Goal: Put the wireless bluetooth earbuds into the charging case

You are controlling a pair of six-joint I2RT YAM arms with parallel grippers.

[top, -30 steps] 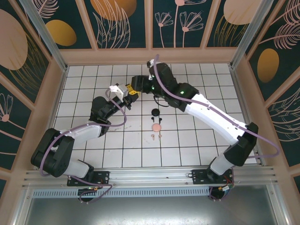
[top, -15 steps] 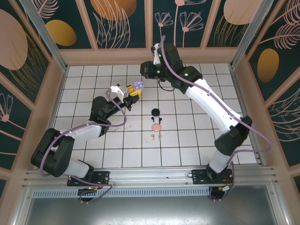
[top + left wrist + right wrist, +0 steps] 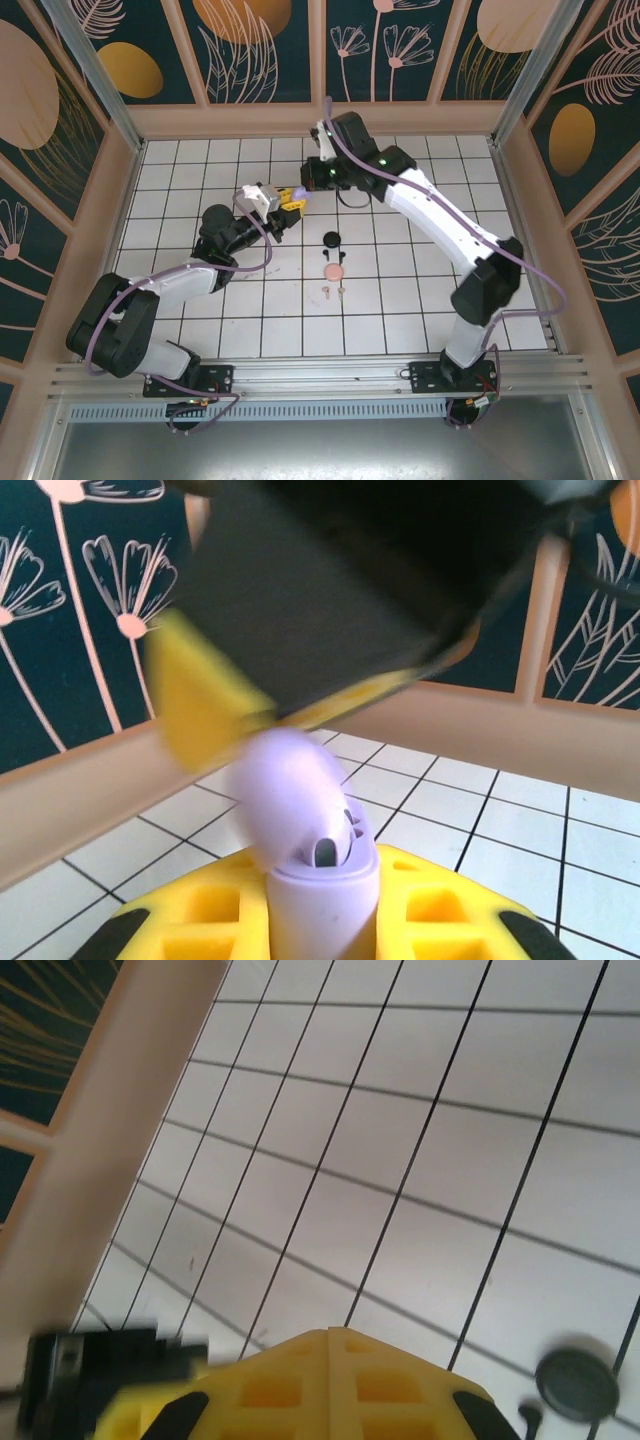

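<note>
The bare white tiles below are clear of the black case. My left gripper will tilt down next and lower the purple charging case point(image 3: 320, 890) onto them to release it.
My left gripper point(image 3: 289, 199) is shut on a purple charging case point(image 3: 320, 890), held upright between its yellow fingers point(image 3: 190, 920). The case's lid point(image 3: 288, 790) stands open, and a dark slot shows in its top. My right gripper point(image 3: 308, 183) hangs close above and behind the case, a blurred black and yellow shape point(image 3: 330, 600) in the left wrist view. Its jaws point(image 3: 330, 1338) are pressed together with nothing between them. Two pink earbuds point(image 3: 335, 291) lie on the tiles in the middle.
A black round case point(image 3: 331, 239) and a pink one point(image 3: 333, 271) sit on the white tiled floor point(image 3: 420, 310) just behind the pink earbuds. The black case also appears in the right wrist view point(image 3: 577, 1385). Wooden walls enclose the floor on three sides.
The right gripper pulled back from the left gripper toward the back wall, closed its jaws, and has come back down close to the purple case. The left gripper has kept its hold.
</note>
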